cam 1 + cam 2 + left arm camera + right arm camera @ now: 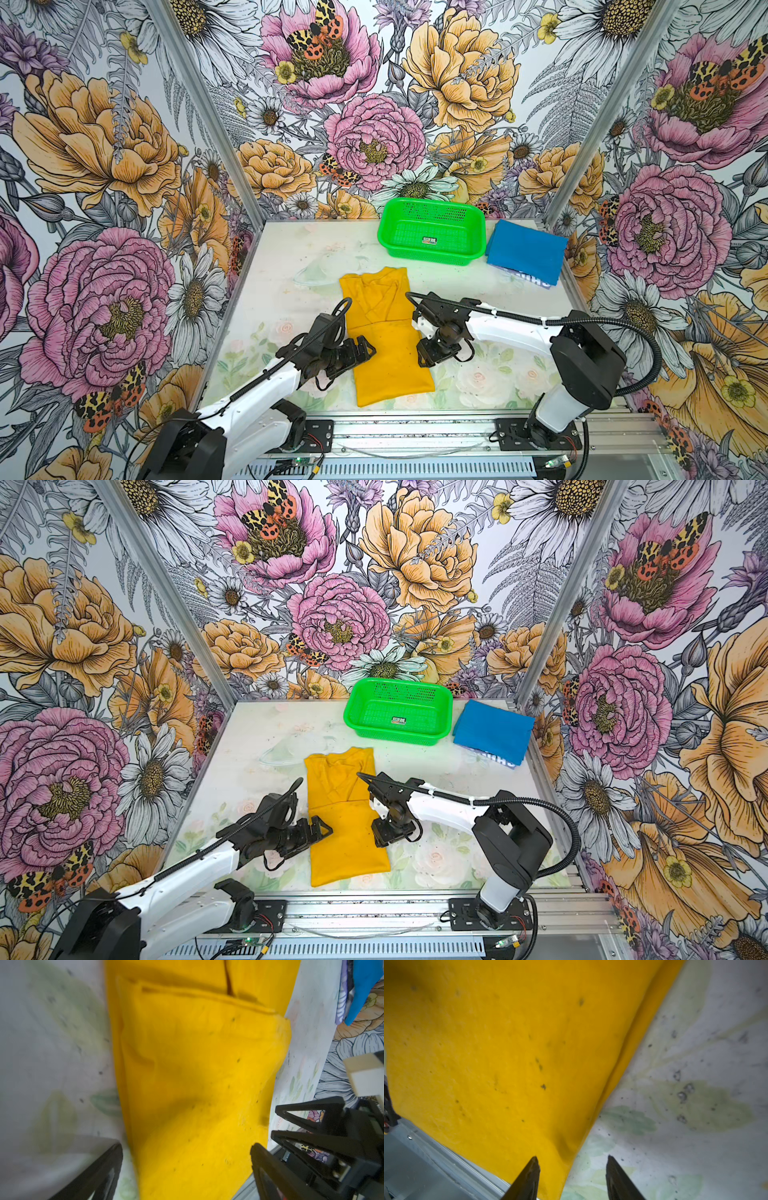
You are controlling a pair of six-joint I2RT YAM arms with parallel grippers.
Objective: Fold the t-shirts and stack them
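Observation:
My left gripper will next move back and down along the yellow shirt's edge to pinch its near corner [360,403], behind my fingers by the bar.
The mustard-yellow t-shirt [386,332] [345,816] lies in the middle of the table as a long narrow strip, its sleeves folded in and its collar end toward the back. The bright blue t-shirt [525,249] [492,729] lies folded at the back right. My left gripper [365,351] [322,831] [187,1147] stands wide open low over the yellow shirt's left edge, with the cloth [197,1064] spread between its fingers. My right gripper [424,360] [380,839] [572,1158] is open and points down astride the shirt's right edge [508,1053], pinching nothing.
A bright green perforated basket [432,216] [399,696] stands empty at the back, left of the blue shirt. A pale cloth with printed letters [525,279] shows under the blue shirt's front edge. The metal rail [415,428] runs along the table's front.

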